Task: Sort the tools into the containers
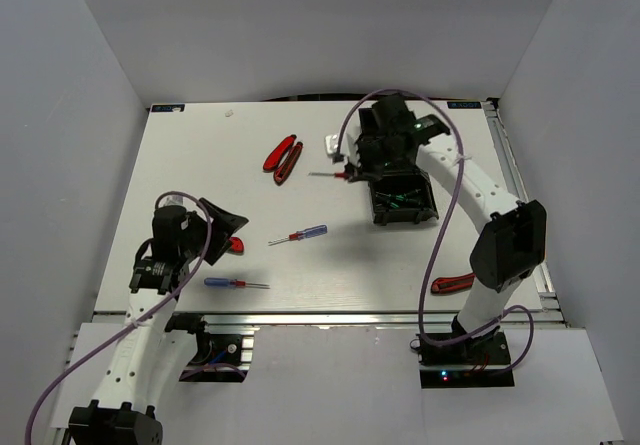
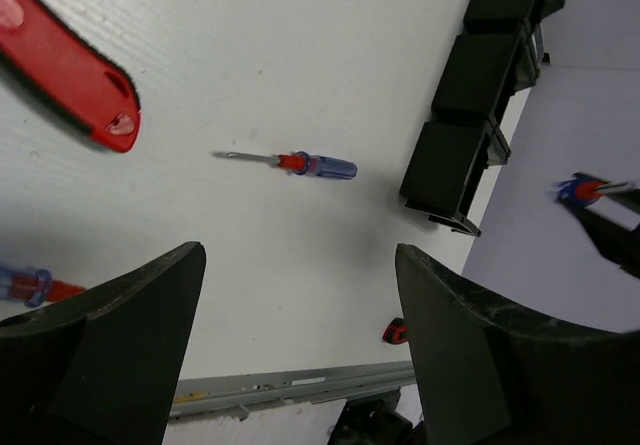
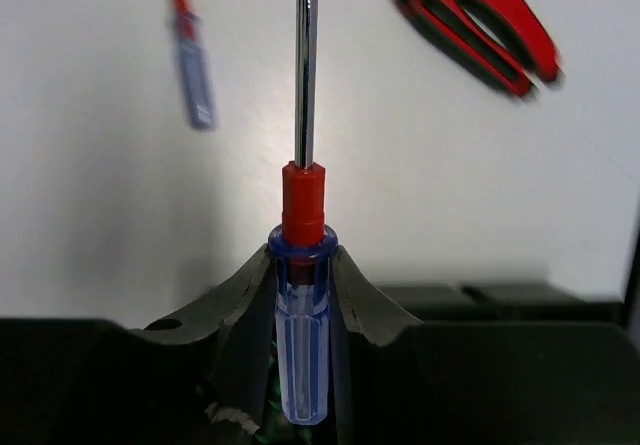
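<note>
The right gripper shifts outward and to the right in the top view next, over the black tray's middle section (image 3: 432, 309), since green items fill the near one.
My right gripper (image 3: 302, 265) is shut on the blue handle of a blue-and-red screwdriver (image 3: 300, 335), whose metal shaft points away from the wrist. From above, this held screwdriver (image 1: 335, 175) hangs at the left side of the black tray (image 1: 428, 208), by its near compartment, and my right gripper (image 1: 354, 173) is over that edge. Two more blue-and-red screwdrivers lie on the table, one mid-table (image 1: 300, 234) and one near the front (image 1: 235, 283). A red-handled pair of tools (image 1: 283, 157) lies at the back. My left gripper (image 1: 228, 233) stands open and empty above the table (image 2: 300, 255).
A red handle (image 1: 237, 246) lies right beside my left gripper, seen large in the left wrist view (image 2: 70, 75). Another red-handled tool (image 1: 452, 284) lies near the right arm's base. Green items sit in the tray's near compartment (image 1: 398, 200). White walls surround the table.
</note>
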Robot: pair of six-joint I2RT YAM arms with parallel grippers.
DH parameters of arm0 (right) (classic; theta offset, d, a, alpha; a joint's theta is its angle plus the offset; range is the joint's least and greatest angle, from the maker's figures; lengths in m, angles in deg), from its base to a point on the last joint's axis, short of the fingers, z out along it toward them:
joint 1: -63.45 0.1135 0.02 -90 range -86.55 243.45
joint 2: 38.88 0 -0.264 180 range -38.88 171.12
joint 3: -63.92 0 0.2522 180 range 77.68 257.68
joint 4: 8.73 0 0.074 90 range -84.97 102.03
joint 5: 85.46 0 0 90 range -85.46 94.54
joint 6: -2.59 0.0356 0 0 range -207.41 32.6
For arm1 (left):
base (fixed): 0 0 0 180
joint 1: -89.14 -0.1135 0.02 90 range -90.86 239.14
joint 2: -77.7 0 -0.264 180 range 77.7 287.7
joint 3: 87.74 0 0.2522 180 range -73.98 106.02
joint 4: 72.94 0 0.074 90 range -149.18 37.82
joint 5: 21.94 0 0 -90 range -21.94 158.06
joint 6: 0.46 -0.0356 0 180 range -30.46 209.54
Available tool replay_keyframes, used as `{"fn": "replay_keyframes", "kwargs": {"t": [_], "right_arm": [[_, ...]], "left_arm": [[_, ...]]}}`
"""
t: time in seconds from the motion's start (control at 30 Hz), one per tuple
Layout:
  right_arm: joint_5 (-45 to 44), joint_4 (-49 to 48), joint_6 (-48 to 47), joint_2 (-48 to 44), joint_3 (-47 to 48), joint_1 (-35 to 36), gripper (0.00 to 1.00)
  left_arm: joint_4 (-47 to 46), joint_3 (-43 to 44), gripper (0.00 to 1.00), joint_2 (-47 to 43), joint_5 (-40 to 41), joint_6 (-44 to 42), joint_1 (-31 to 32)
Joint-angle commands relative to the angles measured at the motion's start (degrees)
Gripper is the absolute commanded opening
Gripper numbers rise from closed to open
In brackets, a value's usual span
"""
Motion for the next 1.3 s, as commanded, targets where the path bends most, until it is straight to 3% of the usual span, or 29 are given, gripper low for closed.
{"fn": "replay_keyframes", "kwargs": {"t": [0.0,0.23,0.57,0.63,0.67,0.7,0.77,1.0,1.1,1.13,1.23,1.27], "right_arm": [[-4.0,0.4,-1.4,2.9,5.3,-6.6,0.1],[-9.9,-5.6,-2.8,11.4,9.0,-15.2,0.14],[-11.5,-11.9,-1.1,19.9,12.4,-16.6,0.24],[-11.6,-13.3,-1.2,20.1,11.3,-16.7,0.35],[-11.6,-13.7,-1.2,20.1,11.1,-16.7,0.48],[-11.6,-13.8,-1.2,20.0,10.9,-16.8,0.53],[-11.5,-14.4,-1.1,19.4,9.9,-16.9,0.66],[-3.2,-12.0,5.6,13.8,11.9,-18.4,0.7],[5.6,-9.3,10.0,9.9,10.6,-18.1,0.72],[7.8,-8.6,11.0,8.9,9.5,-17.9,0.72],[11.4,-9.3,13.6,4.1,2.2,-15.1,0.72],[11.5,-10.6,14.5,2.7,-0.1,-14.2,0.72]], "left_arm": [[3.3,-0.9,0.88,-1.1,2.9,5.7,-0.2],[4.7,-1.6,0.86,-1.4,3.7,7.5,-0.3],[10.5,-2.6,0.81,-4.0,4.6,10.3,-0.2],[12.2,-3.0,0.79,-5.4,5.4,11.5,-0.3],[12.7,-3.1,0.76,-5.9,5.6,11.9,-0.3],[14.0,-3.2,0.74,-6.2,5.8,13.3,-0.2],[15.4,-3.5,0.65,-6.6,6.2,14.9,-0.2],[22.4,-2.2,0.42,-3.4,6.1,18.5,-0.3],[25.0,-1.6,0.47,-1.6,6.4,20.0,-0.3],[25.7,-1.5,0.61,-0.8,6.2,21.3,-0.2],[28.3,-0.8,0.83,3.5,5.8,21.8,-0.3],[29.3,-0.4,0.84,6.1,6.1,21.9,-0.2]]}}
